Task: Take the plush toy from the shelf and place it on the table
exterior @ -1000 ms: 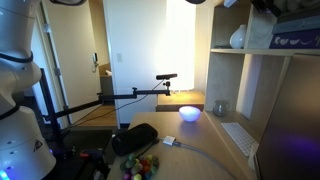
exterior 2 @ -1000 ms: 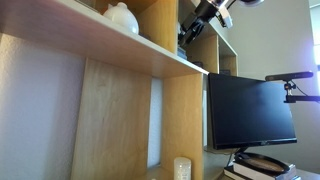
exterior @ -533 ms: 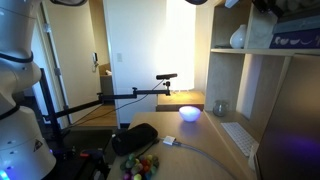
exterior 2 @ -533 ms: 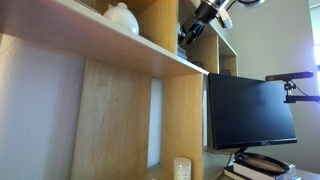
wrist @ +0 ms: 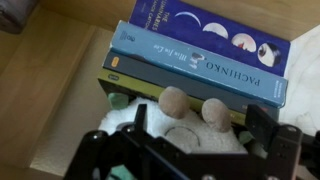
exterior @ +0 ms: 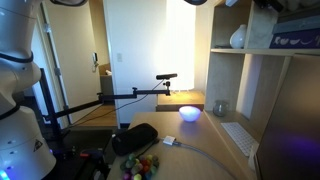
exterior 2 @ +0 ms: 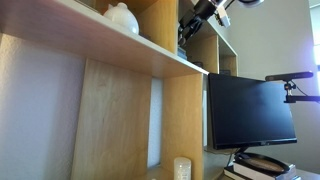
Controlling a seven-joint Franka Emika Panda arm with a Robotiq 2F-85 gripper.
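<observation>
The robot's gripper will stay where it is and close its black fingers on the plush toy's eared head (wrist: 194, 126), because the head is between them in the wrist view.
In the wrist view the plush toy (wrist: 185, 130), whitish with two tan ears, lies on the shelf (wrist: 55, 80) in front of a stack of blue books (wrist: 195, 55). My gripper (wrist: 200, 118) is open and straddles the toy, one black finger (wrist: 136, 122) on each side of it. I cannot tell whether the fingers touch it. In an exterior view the gripper (exterior 2: 200, 15) reaches into an upper compartment of the pale-wood shelf (exterior 2: 150, 50). The table (exterior: 200, 150) lies below, beside the shelf (exterior: 260, 60).
A white vase (exterior: 238, 38) stands in the shelf, also shown in an exterior view as the vase (exterior 2: 122, 17). On the table are a glowing bowl (exterior: 189, 113), a black pouch (exterior: 133, 138), a keyboard (exterior: 238, 135) and a black arm stand (exterior: 140, 93). A monitor (exterior 2: 250, 110) stands beside the shelf.
</observation>
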